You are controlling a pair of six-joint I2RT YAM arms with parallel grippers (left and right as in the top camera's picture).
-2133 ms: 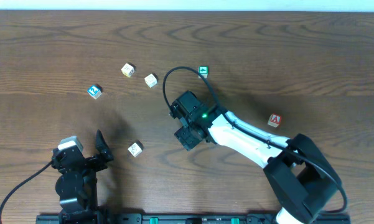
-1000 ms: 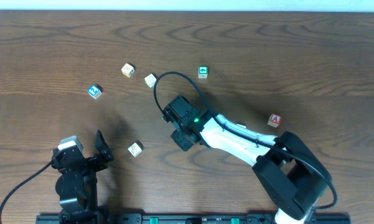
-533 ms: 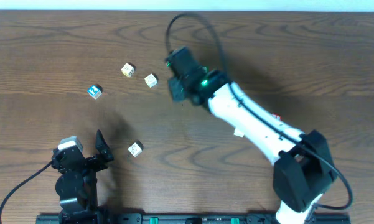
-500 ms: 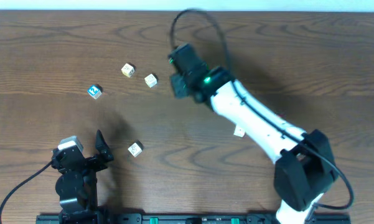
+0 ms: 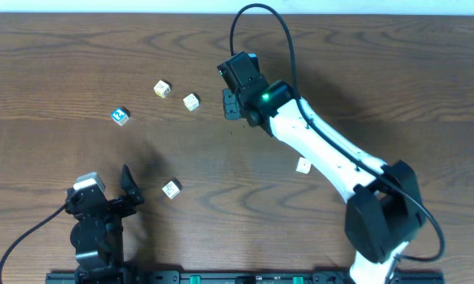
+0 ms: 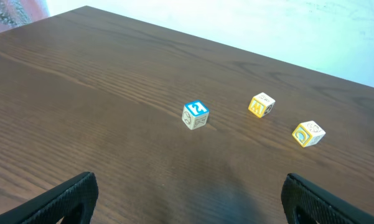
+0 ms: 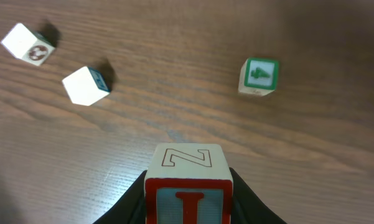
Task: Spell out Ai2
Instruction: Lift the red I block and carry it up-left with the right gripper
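My right gripper holds the block above bare tabletop, clear of the green block and the other blocks. It should lower the block there next and let go.
My right gripper (image 7: 188,198) is shut on a wooden block (image 7: 187,163) with a red I on its near face and a Z on top, held above the table. In the overhead view this gripper (image 5: 232,103) is at the far middle. A blue 2 block (image 5: 121,116) lies at the left and also shows in the left wrist view (image 6: 195,115). The A block is hidden, probably under my right arm. My left gripper (image 5: 109,189) is open and empty at the near left (image 6: 187,208).
Two yellow-marked blocks (image 5: 162,88) (image 5: 191,101) lie left of the right gripper. A green block (image 7: 259,76) sits ahead of the held block. A pale block (image 5: 171,188) is near the left gripper. A small pale piece (image 5: 304,166) lies beside the right arm.
My right arm has swung from the table's middle to the far side. It now covers the green block and the red A block in the overhead view. The left arm has not moved.
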